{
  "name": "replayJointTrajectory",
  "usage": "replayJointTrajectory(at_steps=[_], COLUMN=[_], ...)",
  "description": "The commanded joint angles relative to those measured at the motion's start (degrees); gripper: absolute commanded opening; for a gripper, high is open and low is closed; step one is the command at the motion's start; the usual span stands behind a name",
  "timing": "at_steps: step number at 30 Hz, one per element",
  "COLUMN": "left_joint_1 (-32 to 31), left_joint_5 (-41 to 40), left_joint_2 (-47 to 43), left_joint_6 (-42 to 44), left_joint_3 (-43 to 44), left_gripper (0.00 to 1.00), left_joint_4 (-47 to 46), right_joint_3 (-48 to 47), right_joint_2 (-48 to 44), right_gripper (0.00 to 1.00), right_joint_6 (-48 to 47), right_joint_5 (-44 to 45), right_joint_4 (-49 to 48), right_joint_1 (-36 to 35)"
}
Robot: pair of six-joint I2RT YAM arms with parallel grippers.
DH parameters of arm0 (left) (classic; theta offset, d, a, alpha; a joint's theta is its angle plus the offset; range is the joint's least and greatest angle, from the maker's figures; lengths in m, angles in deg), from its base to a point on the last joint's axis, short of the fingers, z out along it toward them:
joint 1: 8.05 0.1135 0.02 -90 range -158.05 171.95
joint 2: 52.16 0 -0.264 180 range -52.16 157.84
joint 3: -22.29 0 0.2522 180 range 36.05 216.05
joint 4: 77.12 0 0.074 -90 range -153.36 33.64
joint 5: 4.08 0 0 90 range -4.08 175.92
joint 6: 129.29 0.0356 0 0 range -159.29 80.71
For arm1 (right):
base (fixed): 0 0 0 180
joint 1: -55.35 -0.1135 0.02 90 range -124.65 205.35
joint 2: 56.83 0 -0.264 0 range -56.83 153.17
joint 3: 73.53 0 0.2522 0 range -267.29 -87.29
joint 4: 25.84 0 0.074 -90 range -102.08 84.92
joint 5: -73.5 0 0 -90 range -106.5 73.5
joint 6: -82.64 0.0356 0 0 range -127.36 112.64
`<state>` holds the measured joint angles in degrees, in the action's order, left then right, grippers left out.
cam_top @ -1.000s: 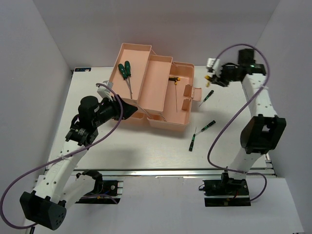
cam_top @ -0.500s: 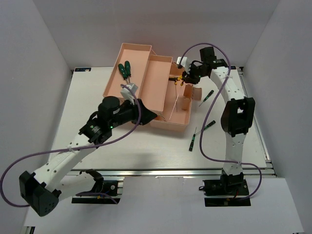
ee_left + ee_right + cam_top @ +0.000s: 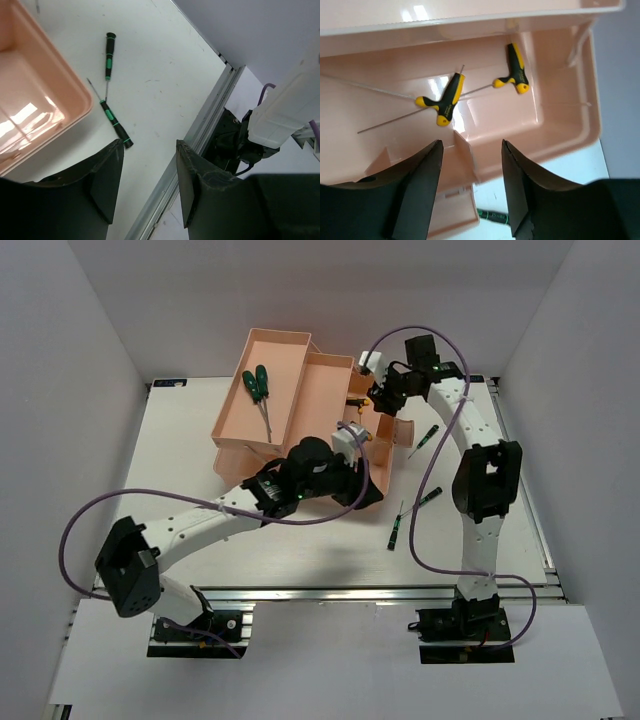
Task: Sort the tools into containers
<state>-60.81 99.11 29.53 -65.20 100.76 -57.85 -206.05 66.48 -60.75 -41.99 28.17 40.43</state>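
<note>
The left gripper moves down to its right in the top view onto the nearer screwdriver's handle (image 3: 393, 535) next. This handle lies below it that way, clear of the toolbox (image 3: 318, 415).
The salmon-pink toolbox (image 3: 318, 415) stands open. Its left tray (image 3: 232, 410) holds two dark green screwdrivers (image 3: 258, 385). My right gripper (image 3: 378, 400) hovers open and empty over the right compartment (image 3: 555, 120), where two yellow-black T-handled screwdrivers (image 3: 445, 97) (image 3: 514, 72) lie. My left gripper (image 3: 362, 490) is open and empty at the toolbox's front right corner (image 3: 30, 100). In its wrist view (image 3: 150, 145) two slim black-green screwdrivers (image 3: 108, 55) (image 3: 114, 122) lie on the table ahead. The same two show from above (image 3: 430, 497) (image 3: 395, 530), with a third (image 3: 428, 435) right of the box.
The left arm (image 3: 200, 520) stretches across the table in front of the toolbox. The metal rail of the table's near edge (image 3: 200, 130) runs just ahead of the left gripper. White walls enclose the table on three sides.
My left arm swung right across the toolbox's front. My right gripper moved left over the right compartment; the yellow-black screwdriver it carried now lies there and the jaws are open.
</note>
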Motion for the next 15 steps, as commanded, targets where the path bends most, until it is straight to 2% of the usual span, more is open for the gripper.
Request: replayJointTrajectory(at_steps=[1,2,4,5,6,8,11,12,13,15], left_joint_1=[-2.6,-3.1,-5.2,-6.4,-7.0,-8.8,-11.3,-11.9,-12.5,-13.9], left_joint_5=[-0.3,-0.4,-1.3,-1.8,-2.2,-4.0,-7.9,-9.1,-12.2,-15.6], left_joint_2=[2.8,3.7,6.7,7.8,8.9,12.7,18.2,19.5,22.5,25.5], left_joint_6=[1.6,1.7,2.0,2.3,2.4,2.2,1.8,1.6,0.9,0.4], left_joint_3=[3.4,3.9,5.8,6.3,6.8,8.6,11.0,12.1,14.2,16.8], left_gripper=[0.56,0.56,0.54,0.53,0.51,0.47,0.43,0.44,0.47,0.54], left_joint_4=[-3.2,-3.1,-2.3,-2.0,-1.6,0.3,3.1,4.1,6.6,9.3], right_joint_3=[0.5,1.0,4.1,5.8,10.6,15.5,24.6,30.6,34.2,41.5], right_joint_2=[-8.9,-10.1,-15.3,-17.2,-19.4,-25.3,-32.3,-36.8,-39.4,-48.0], right_gripper=[0.57,0.57,0.47,0.34,0.0,0.0,0.01,0.41,0.58,0.85], right_joint_6=[6.4,8.6,16.7,20.7,29.4,33.5,31.5,30.3,28.7,27.9], right_joint_5=[-1.1,-0.7,-0.3,0.7,1.8,-1.7,-11.8,-14.5,-15.1,-16.2], right_joint_4=[-3.1,-4.9,-7.1,-10.5,-12.3,-12.3,-8.2,-6.1,-5.9,-7.4], right_joint_1=[2.1,3.7,6.2,9.4,11.3,18.5,25.4,26.6,28.6,30.1])
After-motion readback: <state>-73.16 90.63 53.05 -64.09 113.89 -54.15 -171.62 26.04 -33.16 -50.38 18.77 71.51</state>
